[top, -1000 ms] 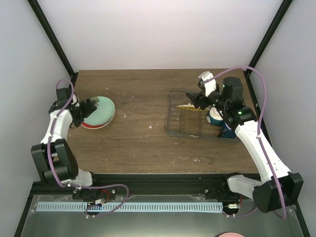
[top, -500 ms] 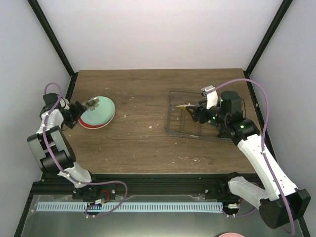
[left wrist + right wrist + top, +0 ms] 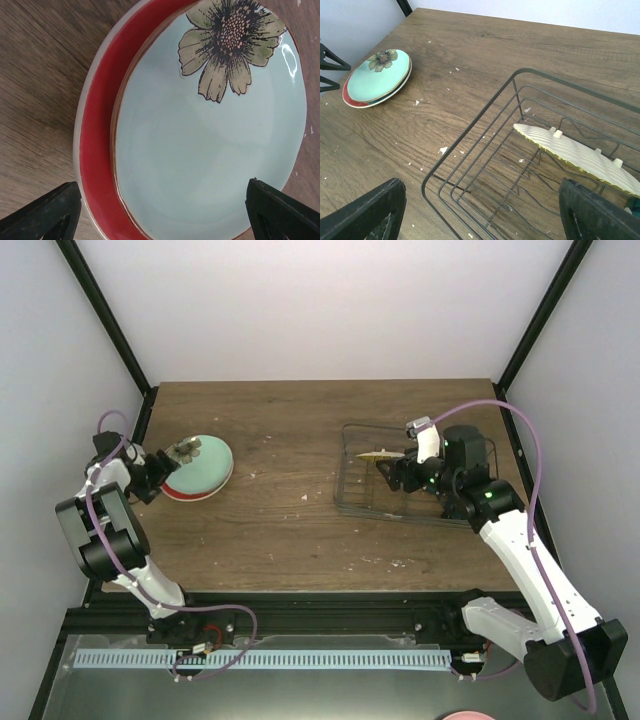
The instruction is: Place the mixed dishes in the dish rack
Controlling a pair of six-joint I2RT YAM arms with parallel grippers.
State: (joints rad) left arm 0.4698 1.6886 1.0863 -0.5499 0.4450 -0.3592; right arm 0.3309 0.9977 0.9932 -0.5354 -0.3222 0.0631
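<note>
My left gripper needs to move down and to the right in the top view next, onto the mint plate's brown rim point(image 3: 170, 483) point(image 3: 119, 192) below it. The bared red band of the red-rimmed plate gives finger room there.
The mint green plate point(image 3: 210, 135) with the flower mark lies on the red-rimmed plate point(image 3: 97, 135) at the table's left point(image 3: 205, 468). My left gripper point(image 3: 161, 200) is open, its fingers either side of the stack's near edge, touching nothing that I can see. The dark wire dish rack point(image 3: 338, 495) stands at the right. A yellow-orange plate point(image 3: 580, 155) leans in it on the dividers, pale ribbed underside up. My right gripper point(image 3: 482, 200) hangs open high over the rack's middle, apart from that plate. The bowl and mug are hidden behind the right arm.
Black frame posts point(image 3: 105, 320) rise at the table's back corners and white walls close both sides. White crumbs point(image 3: 442, 149) dot the wood between the stack and the rack. Bare wood point(image 3: 290, 440) lies between the two arms.
My right gripper let go of the yellow-orange plate, opened wider and drew back toward the rack's near side. My left arm folded back to the left, its gripper staying at the plate stack.
</note>
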